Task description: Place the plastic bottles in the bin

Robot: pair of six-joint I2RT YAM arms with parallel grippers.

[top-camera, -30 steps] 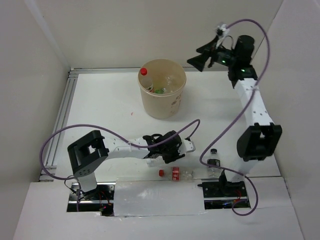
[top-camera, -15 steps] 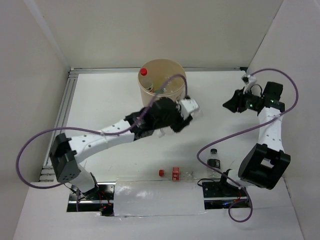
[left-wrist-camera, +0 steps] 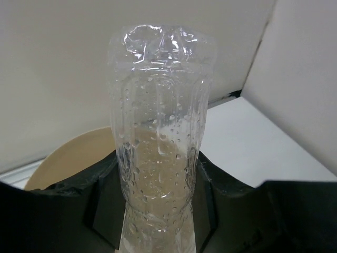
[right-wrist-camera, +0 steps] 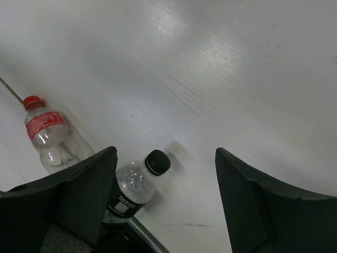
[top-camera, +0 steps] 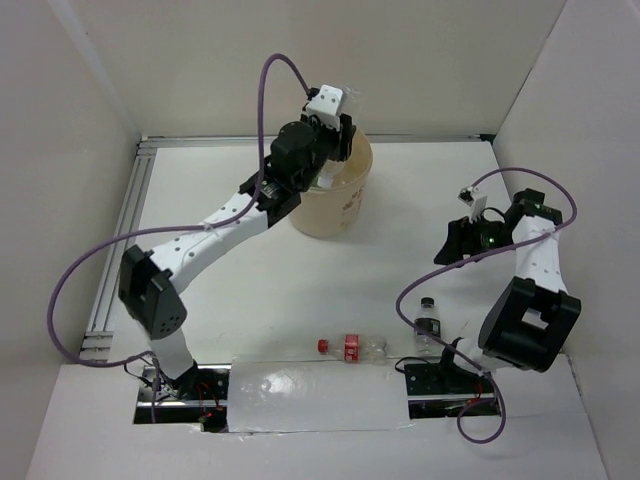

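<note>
The right gripper will next bring its open fingers back toward the base and down over the black cap [top-camera: 427, 302] [right-wrist-camera: 157, 162], which is the nearest end of the bottle.
My left gripper [top-camera: 338, 130] is shut on a clear plastic bottle [left-wrist-camera: 158, 147] with water drops inside, held above the round beige bin [top-camera: 335, 205]; the bin's rim also shows behind the bottle in the left wrist view [left-wrist-camera: 68, 158]. My right gripper [top-camera: 447, 245] is open and empty, above the table at the right. A black-capped bottle [top-camera: 428, 325] with a dark label lies near the right arm's base, also in the right wrist view [right-wrist-camera: 137, 187]. A red-capped, red-labelled bottle [top-camera: 350, 346] lies at the front edge, also in the right wrist view [right-wrist-camera: 52, 139].
White walls enclose the table on three sides. A metal rail [top-camera: 125, 240] runs along the left edge. Purple cables loop off both arms. The bin's inside is hidden by my left arm.
My left arm has swung from the table's middle up to the bin with the clear bottle. My right arm has come down from the far right corner toward the black-capped bottle.
</note>
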